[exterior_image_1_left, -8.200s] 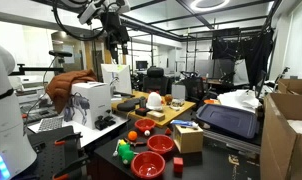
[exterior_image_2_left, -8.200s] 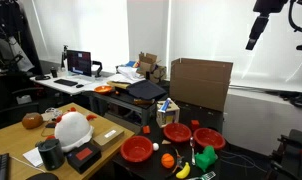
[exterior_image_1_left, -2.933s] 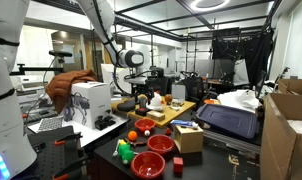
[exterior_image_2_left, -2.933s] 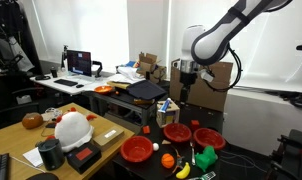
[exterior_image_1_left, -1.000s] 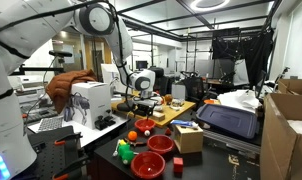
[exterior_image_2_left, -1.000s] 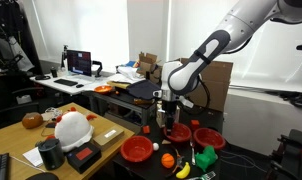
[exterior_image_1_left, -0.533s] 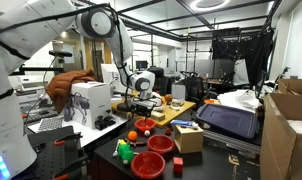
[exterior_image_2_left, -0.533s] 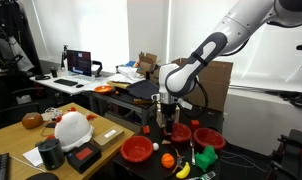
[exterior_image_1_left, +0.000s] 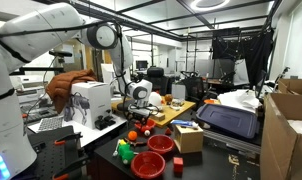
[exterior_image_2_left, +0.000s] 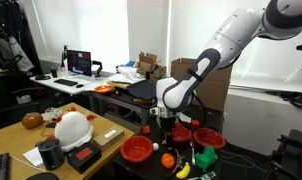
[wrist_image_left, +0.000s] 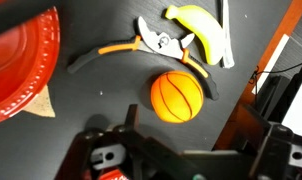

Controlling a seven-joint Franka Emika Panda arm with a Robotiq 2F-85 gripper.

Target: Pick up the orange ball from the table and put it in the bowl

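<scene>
My open gripper should go straight down around the orange ball (exterior_image_2_left: 168, 160) (wrist_image_left: 177, 96) next, because the ball is on the dark table below and between my spread fingers.
The orange ball (wrist_image_left: 177, 96) is a small sphere with thin dark lines. It lies on the dark table (wrist_image_left: 101, 100) and also shows in both exterior views (exterior_image_2_left: 168, 160) (exterior_image_1_left: 133, 135). My gripper (wrist_image_left: 191, 145) hangs just above it, open and empty, with its fingers apart at the bottom of the wrist view. In the exterior views the gripper (exterior_image_2_left: 166, 140) (exterior_image_1_left: 140, 118) is low over the table's end. Two deep red bowls (exterior_image_2_left: 208, 137) (exterior_image_2_left: 180, 131) stand just beyond the ball. They also show in an exterior view (exterior_image_1_left: 148, 164) (exterior_image_1_left: 161, 144).
A wide red bowl (exterior_image_2_left: 138, 149) (wrist_image_left: 21, 60) sits beside the ball. Orange-handled pliers (wrist_image_left: 151, 45) and a banana (wrist_image_left: 206, 30) lie close by, with green toys (exterior_image_2_left: 203, 156) near. A white-and-orange domed object (exterior_image_2_left: 71, 128) and cardboard boxes (exterior_image_2_left: 201, 85) stand farther off.
The arm has come down and moved a little closer to the ball over the last second. The ball and bowls have not moved.
</scene>
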